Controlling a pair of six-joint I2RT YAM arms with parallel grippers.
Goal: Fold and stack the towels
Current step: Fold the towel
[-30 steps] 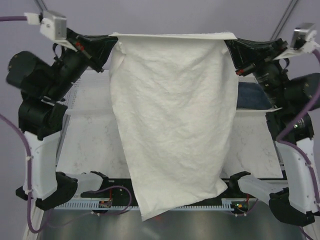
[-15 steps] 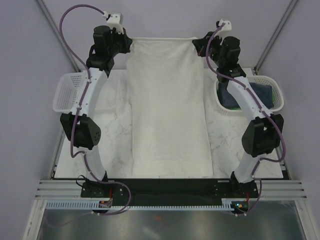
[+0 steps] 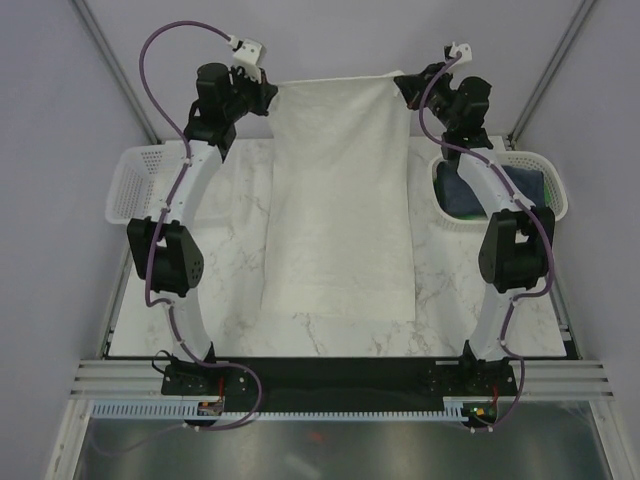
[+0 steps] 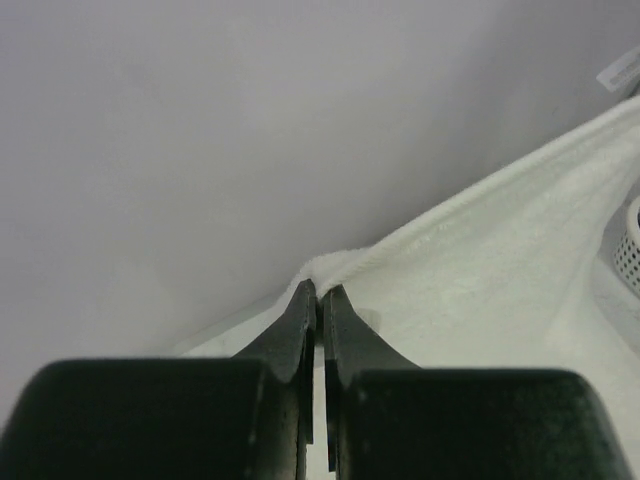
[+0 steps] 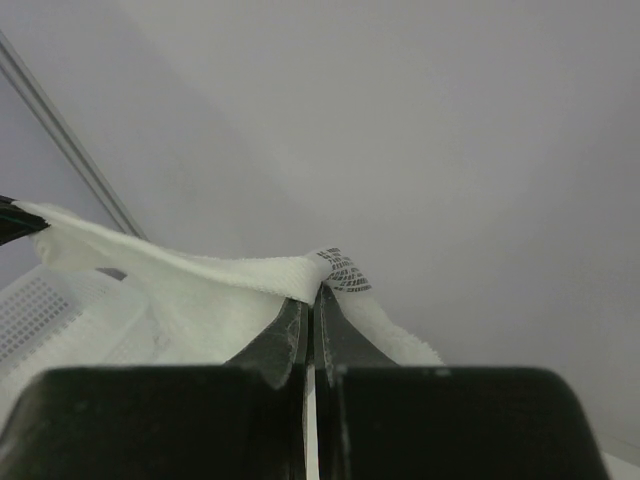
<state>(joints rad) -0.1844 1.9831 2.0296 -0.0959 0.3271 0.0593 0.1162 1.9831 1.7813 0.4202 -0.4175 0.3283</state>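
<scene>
My left gripper draws its pinched corner back toward the base and down onto the towel's near corner next and releases it, since that near corner lies flat below.
The large cream-white towel [image 3: 340, 200] stretches from the far edge of the marble table toward the front, its near part lying flat. My left gripper [image 3: 275, 93] is shut on its far left corner [image 4: 335, 265]. My right gripper [image 3: 397, 86] is shut on the far right corner, beside the printed label [image 5: 345, 270]. Both jaws pinch the cloth at their tips, the top hem taut between them. A dark navy-blue towel [image 3: 520, 190] lies in the right basket. The green towel is not in view.
One white mesh basket [image 3: 135, 180] stands at the table's left edge and another [image 3: 555, 190] at the right edge. The marble table top [image 3: 220, 280] shows on both sides of the towel. Grey walls close in at the back.
Both arms have swung away from the camera toward the far wall, carrying the towel's top edge with them. The towel now lies partly on the table, its near end pulled farther back.
</scene>
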